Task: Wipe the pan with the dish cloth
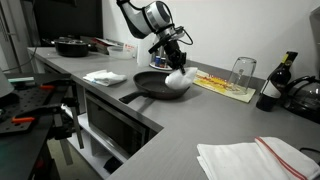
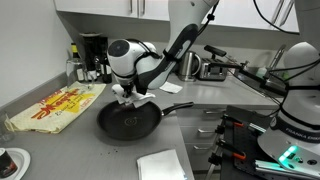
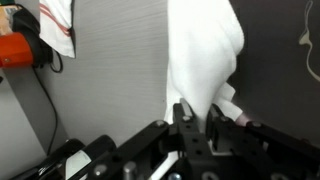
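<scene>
The dish cloth needs my gripper to rise, cross over the pan and lower next, then release it on the bare counter (image 2: 114,160) beside the second white cloth.
A black frying pan (image 1: 158,86) sits on the grey counter, handle toward the counter's front edge; it also shows in an exterior view (image 2: 128,120). My gripper (image 1: 176,62) hangs over the pan's far rim and is shut on a white dish cloth (image 1: 177,80) that droops down onto the pan. In the wrist view the cloth (image 3: 203,55) hangs from between the fingers (image 3: 196,118), with the dark pan (image 3: 285,60) at the right. In an exterior view the gripper (image 2: 130,93) is just above the pan, the cloth clearly visible.
A second white cloth (image 1: 104,76) lies beside the pan. A yellow patterned towel (image 2: 60,106) lies on the counter. A glass (image 1: 241,72), a dark bottle (image 1: 270,90), another pan (image 1: 70,46) and a red-striped towel (image 1: 255,158) stand around.
</scene>
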You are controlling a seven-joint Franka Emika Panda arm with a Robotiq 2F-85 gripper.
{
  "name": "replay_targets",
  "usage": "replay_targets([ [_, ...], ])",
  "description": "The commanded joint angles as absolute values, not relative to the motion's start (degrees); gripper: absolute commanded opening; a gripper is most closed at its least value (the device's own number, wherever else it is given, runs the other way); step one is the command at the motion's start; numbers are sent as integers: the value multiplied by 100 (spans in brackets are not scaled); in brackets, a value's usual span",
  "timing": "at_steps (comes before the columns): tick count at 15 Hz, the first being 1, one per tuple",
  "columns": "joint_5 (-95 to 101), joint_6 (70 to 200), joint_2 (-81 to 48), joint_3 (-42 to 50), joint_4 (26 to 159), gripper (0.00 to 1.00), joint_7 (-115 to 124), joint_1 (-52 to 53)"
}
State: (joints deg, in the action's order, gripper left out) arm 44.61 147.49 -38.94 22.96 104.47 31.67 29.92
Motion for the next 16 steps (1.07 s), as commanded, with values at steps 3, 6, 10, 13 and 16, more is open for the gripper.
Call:
replay_targets([
  [3,3767,13851,-2243,786,11101,4,3047,2576],
  [6,2696,13586,-1882,-136,11092,4,2893,2460],
  [10,1169,13643,-1774,-1027,11069,4,2641,2399],
  [13,196,13692,-1854,-1400,11169,4,2392,2334],
  [16,-170,13851,-1908,-1477,11410,4,2255,2304],
])
